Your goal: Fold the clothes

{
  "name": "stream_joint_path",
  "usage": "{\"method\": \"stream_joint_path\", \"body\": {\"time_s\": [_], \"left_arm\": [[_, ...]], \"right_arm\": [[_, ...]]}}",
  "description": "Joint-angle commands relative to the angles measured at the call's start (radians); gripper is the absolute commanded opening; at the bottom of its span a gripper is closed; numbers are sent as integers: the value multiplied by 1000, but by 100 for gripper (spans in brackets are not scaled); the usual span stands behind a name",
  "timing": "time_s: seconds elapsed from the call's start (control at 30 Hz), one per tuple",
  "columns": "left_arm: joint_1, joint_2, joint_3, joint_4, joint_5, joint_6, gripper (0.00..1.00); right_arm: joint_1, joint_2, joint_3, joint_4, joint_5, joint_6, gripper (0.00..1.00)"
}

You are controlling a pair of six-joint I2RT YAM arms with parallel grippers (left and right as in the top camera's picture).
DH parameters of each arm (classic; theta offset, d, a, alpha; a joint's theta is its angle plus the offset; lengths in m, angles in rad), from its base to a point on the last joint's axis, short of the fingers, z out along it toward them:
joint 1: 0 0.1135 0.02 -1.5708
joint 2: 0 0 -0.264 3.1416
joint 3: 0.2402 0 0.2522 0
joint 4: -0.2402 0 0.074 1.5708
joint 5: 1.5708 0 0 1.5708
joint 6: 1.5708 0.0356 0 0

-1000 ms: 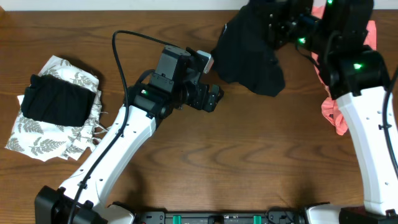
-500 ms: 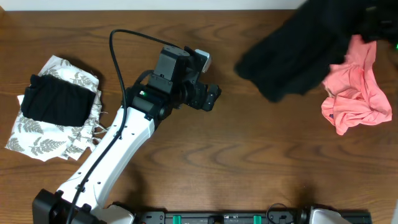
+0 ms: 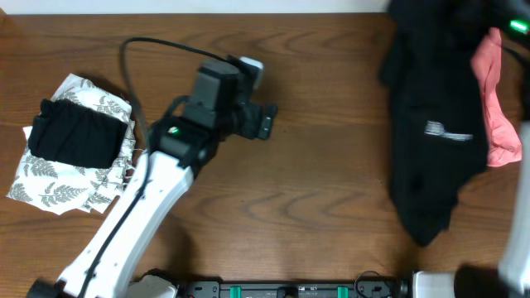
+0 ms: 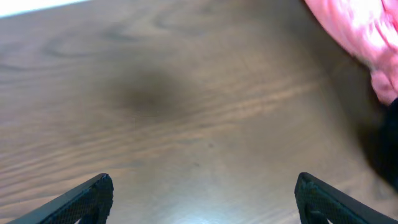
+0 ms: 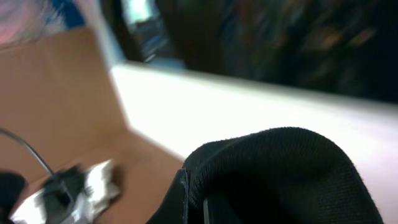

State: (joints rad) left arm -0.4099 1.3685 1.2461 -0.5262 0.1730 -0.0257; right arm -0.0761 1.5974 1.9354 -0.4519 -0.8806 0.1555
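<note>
Next, my right gripper should sweep down and across to release the fold, since the bare wood lies below it and to its left in the overhead view.
The black shirt (image 3: 431,157) with a small white logo hangs stretched along the right side of the table, lifted from the top right. My right gripper (image 5: 211,205) is shut on a fold of this black fabric (image 5: 280,174); in the overhead view it is hidden above the shirt. The salmon-pink garment (image 3: 497,108) lies partly under the shirt's right edge and shows in the left wrist view (image 4: 367,31). My left gripper (image 3: 267,122) is open and empty over bare wood (image 4: 205,199), left of the shirt.
At the far left a white leaf-printed garment (image 3: 58,178) lies flat with a folded black garment (image 3: 74,134) on top. It shows blurred in the right wrist view (image 5: 93,186). The left arm's cable (image 3: 157,45) arcs over the table's back.
The right arm has swung the black shirt up and to the right, so it now hangs long over the pink garment. The left arm has drawn back a little to the left.
</note>
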Motion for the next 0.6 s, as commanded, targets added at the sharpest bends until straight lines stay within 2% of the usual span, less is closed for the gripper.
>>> {"method": "stream_joint_path", "body": {"time_s": [0.0,0.23,0.33,0.47,0.57], "left_arm": [[40,-74,19,-18,-36,-5,93],[93,-135,19,-68,-36,-4,93],[101,-134,19,-76,-37,-4,94],[106,-135,19,-89,-67,0,93],[106,-135,19,-110,-127,0,93]], "right_arm": [[107,77,1,0,-97,32,1],[326,225,1,-53,-95,-3,1],[414,265,1,-113,-76,-69,1],[522,288,1,-238,145,-150,2],[581,295,0,-307,299,-208,16]]}}
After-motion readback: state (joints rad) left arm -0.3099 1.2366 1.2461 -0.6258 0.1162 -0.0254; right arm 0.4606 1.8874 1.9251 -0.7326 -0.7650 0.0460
